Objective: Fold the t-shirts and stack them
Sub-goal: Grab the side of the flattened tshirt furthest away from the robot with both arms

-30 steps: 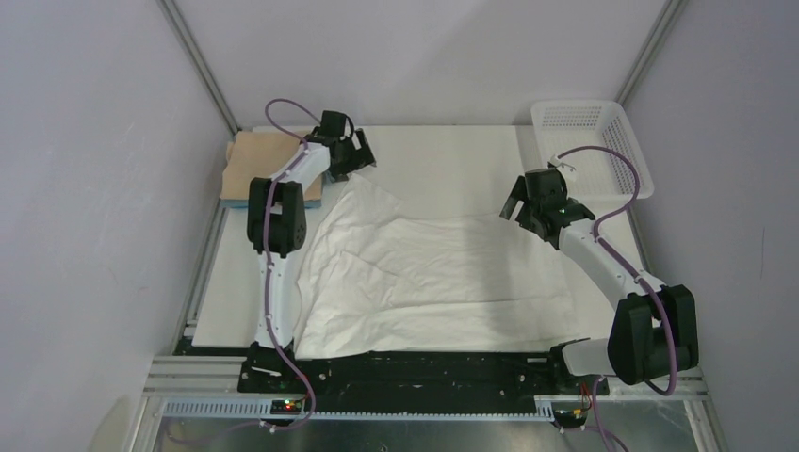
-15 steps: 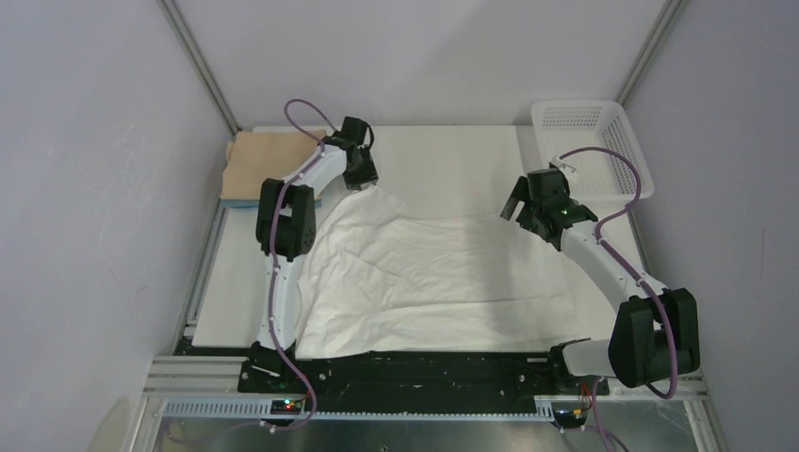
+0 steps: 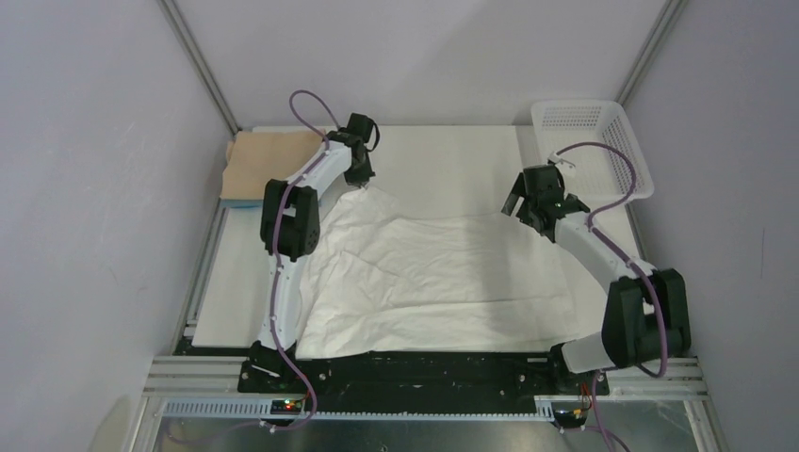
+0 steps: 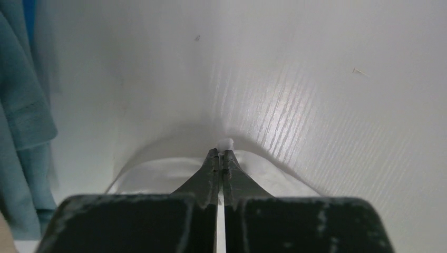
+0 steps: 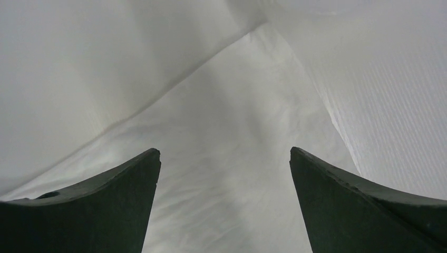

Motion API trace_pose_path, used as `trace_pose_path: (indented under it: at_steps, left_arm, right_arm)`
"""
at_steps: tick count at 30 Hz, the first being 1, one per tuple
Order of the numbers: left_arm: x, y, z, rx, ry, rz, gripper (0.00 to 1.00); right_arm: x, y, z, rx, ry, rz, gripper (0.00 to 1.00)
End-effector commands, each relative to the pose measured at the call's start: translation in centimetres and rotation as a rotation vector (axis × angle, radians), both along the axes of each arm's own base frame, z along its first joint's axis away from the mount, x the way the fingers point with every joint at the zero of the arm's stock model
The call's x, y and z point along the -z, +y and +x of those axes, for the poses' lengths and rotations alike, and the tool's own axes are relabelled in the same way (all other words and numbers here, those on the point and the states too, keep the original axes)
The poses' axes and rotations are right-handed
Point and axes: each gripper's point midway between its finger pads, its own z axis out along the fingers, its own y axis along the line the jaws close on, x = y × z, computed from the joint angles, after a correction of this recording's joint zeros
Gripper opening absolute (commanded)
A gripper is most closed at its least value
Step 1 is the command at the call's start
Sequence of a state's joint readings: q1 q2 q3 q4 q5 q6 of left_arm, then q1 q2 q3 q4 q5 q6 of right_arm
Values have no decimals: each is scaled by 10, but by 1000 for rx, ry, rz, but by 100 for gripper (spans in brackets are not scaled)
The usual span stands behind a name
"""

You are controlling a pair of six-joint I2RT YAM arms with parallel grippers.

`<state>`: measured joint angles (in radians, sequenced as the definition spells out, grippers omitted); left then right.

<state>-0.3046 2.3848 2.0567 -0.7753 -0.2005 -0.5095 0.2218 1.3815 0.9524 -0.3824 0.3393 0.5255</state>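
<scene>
My right gripper moves outward and down onto the shirt's far edge next, as the shirt's far corner by the basket (image 5: 261,37) still lies ahead of my open fingers.
The white wrinkly t-shirt (image 3: 433,273) lies spread over the middle of the table. My left gripper (image 3: 363,179) is at the shirt's far left corner. In the left wrist view this gripper (image 4: 222,153) is shut, with a small tuft of the white t-shirt (image 4: 158,174) pinched at its tips. My right gripper (image 3: 520,202) hovers over the far right corner. Its fingers (image 5: 132,190) stand wide open above the white cloth (image 5: 226,158) with nothing between them. A folded tan t-shirt (image 3: 259,160) lies on a light blue one (image 4: 21,105) at the far left.
A white perforated basket (image 3: 594,141) stands at the far right corner of the table (image 3: 452,151). Grey walls and slanted metal frame posts (image 3: 203,71) close in the back and sides.
The left gripper swung right from beside the tan stack onto the white shirt's far left corner and shut on it. The right gripper shifted slightly and stayed open.
</scene>
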Motion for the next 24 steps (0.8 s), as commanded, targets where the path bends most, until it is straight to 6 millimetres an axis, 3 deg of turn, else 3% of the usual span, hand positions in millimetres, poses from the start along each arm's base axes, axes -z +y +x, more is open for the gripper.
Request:
trace_pose_path:
  at_steps: [1, 6, 12, 16, 24]
  left_arm:
    - [-34, -1, 11, 55, -73, 42, 0]
    - [-45, -7, 7, 82, -88, 30, 0]
    - [-52, -10, 2, 96, -96, 38, 0]
    - [-55, -12, 1, 100, -99, 36, 0]
    - [-61, -11, 0, 88, -110, 32, 0]
  right_arm:
    - [-9, -8, 44, 70, -51, -68, 96]
    - [14, -11, 88, 140, 55, -170, 95]
    - [41, -25, 113, 214, 179, -251, 96]
    - [55, -25, 114, 222, 281, -272, 95]
    - [92, -28, 86, 224, 479, -268, 92]
